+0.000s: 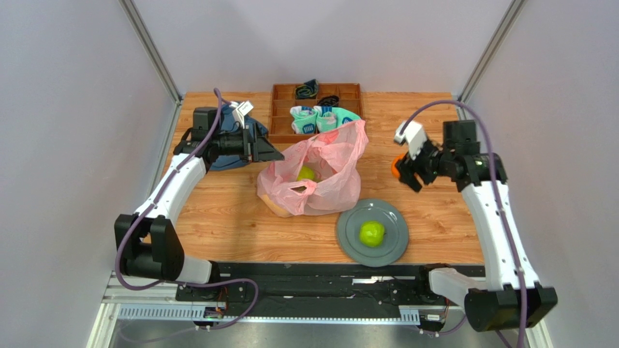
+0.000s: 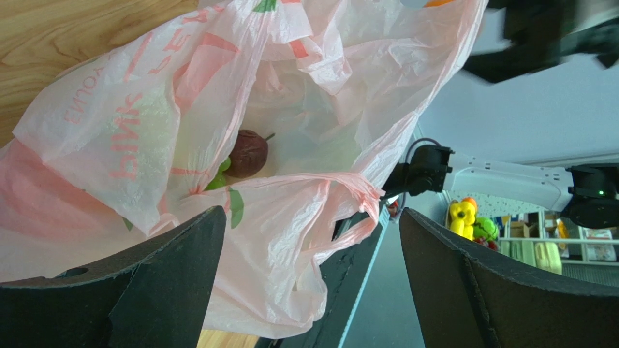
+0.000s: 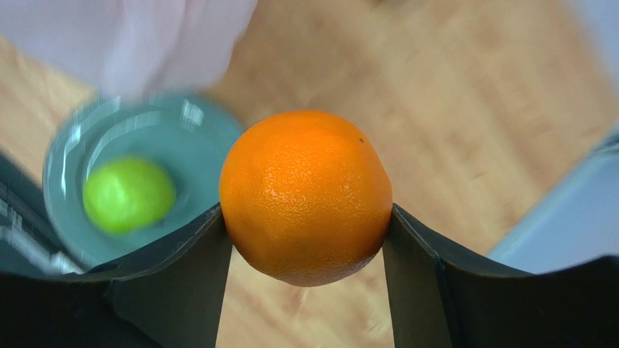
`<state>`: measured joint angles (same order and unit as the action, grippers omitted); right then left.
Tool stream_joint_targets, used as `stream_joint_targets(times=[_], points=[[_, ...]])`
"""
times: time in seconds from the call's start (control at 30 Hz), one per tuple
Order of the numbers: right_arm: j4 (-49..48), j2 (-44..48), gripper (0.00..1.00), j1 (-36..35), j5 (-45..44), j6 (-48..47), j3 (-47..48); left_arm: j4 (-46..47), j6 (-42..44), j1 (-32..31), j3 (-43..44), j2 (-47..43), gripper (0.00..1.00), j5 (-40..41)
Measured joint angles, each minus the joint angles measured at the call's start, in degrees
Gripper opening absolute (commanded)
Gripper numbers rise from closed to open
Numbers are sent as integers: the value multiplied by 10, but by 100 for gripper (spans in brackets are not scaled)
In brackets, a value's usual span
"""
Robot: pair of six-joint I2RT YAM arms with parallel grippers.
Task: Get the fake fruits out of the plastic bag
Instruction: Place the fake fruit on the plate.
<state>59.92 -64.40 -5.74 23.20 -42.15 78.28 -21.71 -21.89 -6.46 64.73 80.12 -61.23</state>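
Observation:
The bunched loop of the bag sticks out from the bag's near rim, so the robot will bring its left gripper back and to the right in the top view, onto that loop.
The pink plastic bag stands crumpled in the middle of the table, mouth upward. A green fruit shows inside it, and the left wrist view shows a dark plum deep in the bag. My left gripper is open just left of the bag, nothing between its jaws. My right gripper hovers right of the bag, above the table, shut on an orange. A green apple lies on the grey plate.
A wooden tray at the back holds teal-and-white socks and dark items. A blue cloth lies under my left wrist. The plate with its apple sits below-left of the held orange.

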Motion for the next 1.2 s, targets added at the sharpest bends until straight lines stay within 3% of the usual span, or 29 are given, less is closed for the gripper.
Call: stream_joint_targets(times=[0.17,0.33,0.43,0.5,0.53,0.63,0.8,0.97,1.1,1.2], points=[[63,-47,48,9,-13,-114,-176,-5,2,0,-2,4,98,1],[69,-58,52,-16,-30,-193,-240,-26,14,0,-18,-7,98,3],[51,-69,64,-35,-35,-224,-254,-36,16,-1,-45,-28,98,4],[38,-80,79,-47,-39,-240,-268,-49,25,-7,-64,-43,99,13],[33,-86,98,-52,-41,-245,-275,-57,32,-13,-68,-48,99,19],[19,-97,100,-62,-46,-253,-289,-85,61,-45,-70,-61,99,49],[23,-99,100,-64,-48,-245,-263,-110,88,-90,-69,-67,99,92],[52,-86,100,-64,-49,-221,-140,-143,110,-97,-24,-42,99,142],[53,-46,100,-64,-44,-189,-49,-172,187,-114,36,-41,99,174],[46,-21,100,-64,-40,-150,-11,-178,263,-167,51,-64,86,191]])
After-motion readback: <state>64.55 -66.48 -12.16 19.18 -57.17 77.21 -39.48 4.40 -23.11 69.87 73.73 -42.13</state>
